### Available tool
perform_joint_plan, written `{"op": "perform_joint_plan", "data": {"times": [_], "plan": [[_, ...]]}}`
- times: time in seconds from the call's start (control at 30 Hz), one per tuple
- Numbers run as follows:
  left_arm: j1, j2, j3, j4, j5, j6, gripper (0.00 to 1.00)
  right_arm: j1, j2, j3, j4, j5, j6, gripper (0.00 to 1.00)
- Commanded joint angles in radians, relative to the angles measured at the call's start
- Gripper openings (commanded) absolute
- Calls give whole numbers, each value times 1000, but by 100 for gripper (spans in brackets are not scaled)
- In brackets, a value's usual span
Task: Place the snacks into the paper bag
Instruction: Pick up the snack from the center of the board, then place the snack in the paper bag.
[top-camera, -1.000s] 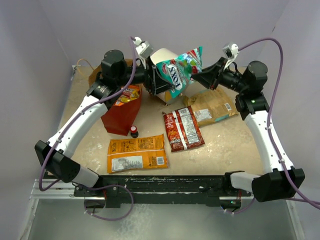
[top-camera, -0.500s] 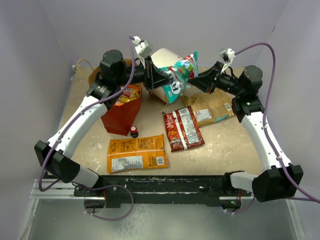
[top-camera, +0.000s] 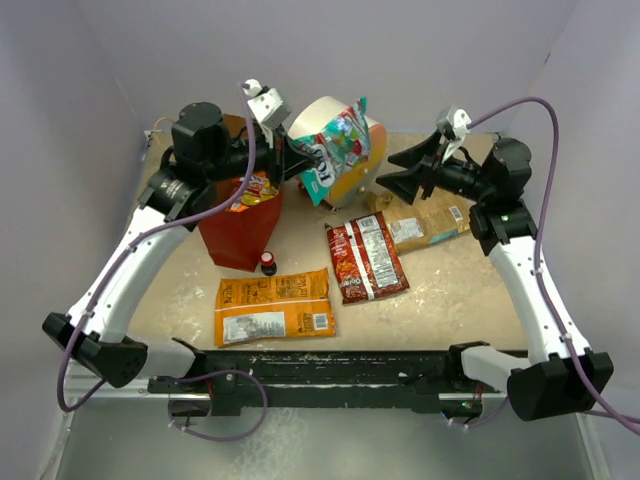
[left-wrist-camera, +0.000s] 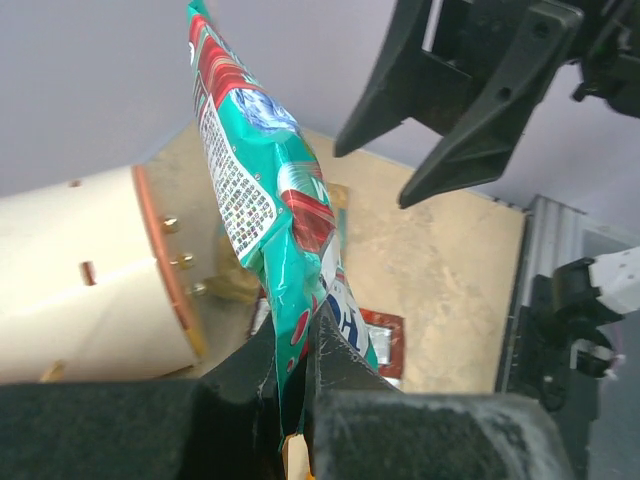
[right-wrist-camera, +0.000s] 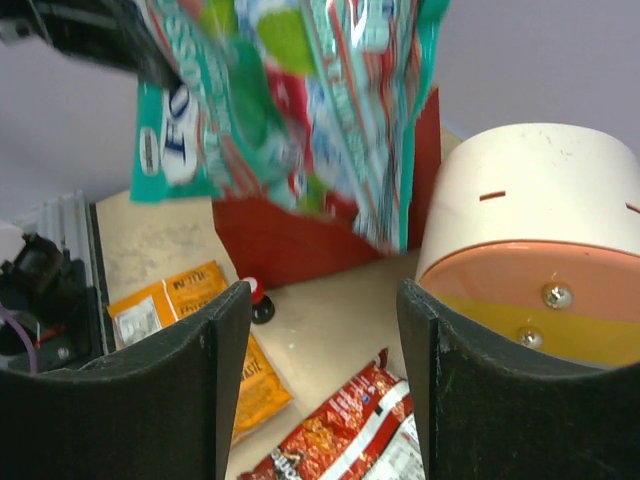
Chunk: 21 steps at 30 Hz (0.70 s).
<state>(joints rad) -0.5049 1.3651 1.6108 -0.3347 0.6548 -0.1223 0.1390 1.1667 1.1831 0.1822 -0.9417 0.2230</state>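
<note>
My left gripper needs to move over the opening of the red paper bag and go down to release, because the bag's opening is to its left in the top view.
A teal snack packet (top-camera: 335, 148) hangs in the air in front of the cream cylinder, pinched at its lower edge by my left gripper (top-camera: 300, 163), which is shut on it (left-wrist-camera: 298, 395). The packet (left-wrist-camera: 265, 190) rises from the jaws. The red paper bag (top-camera: 240, 228) stands open just left of it, with a small red and yellow packet (top-camera: 258, 188) inside. My right gripper (top-camera: 386, 172) is open and apart from the teal packet (right-wrist-camera: 300, 100), with nothing between its fingers (right-wrist-camera: 325, 390). On the table lie orange (top-camera: 275, 307), dark red (top-camera: 366, 258) and tan-brown (top-camera: 425, 220) packets.
A cream cylindrical drawer unit (top-camera: 330, 125) stands behind the teal packet, close to the bag (right-wrist-camera: 290, 245). A tiny dark bottle with a red cap (top-camera: 268, 263) sits at the bag's front corner. Grey walls close in the back and both sides.
The right gripper has opened, let go of the teal packet and drawn back right. The left gripper has shut on the packet and carried it left, nearer the bag.
</note>
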Motion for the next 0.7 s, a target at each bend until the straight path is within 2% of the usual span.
{"op": "perform_joint_plan", "data": {"times": [0.0, 0.27, 0.5, 0.67], "plan": [[27, -102, 106, -89, -113, 200, 0, 1, -50, 16, -161, -35, -189, 63], [85, -197, 151, -238, -442, 399, 0, 0, -85, -13, -367, 59, -427, 65], [113, -188, 111, -311, -741, 538, 0, -4, -173, -111, -357, 142, -475, 66], [152, -157, 24, -251, -764, 579, 0, -15, -212, -139, -354, 176, -472, 67]]}}
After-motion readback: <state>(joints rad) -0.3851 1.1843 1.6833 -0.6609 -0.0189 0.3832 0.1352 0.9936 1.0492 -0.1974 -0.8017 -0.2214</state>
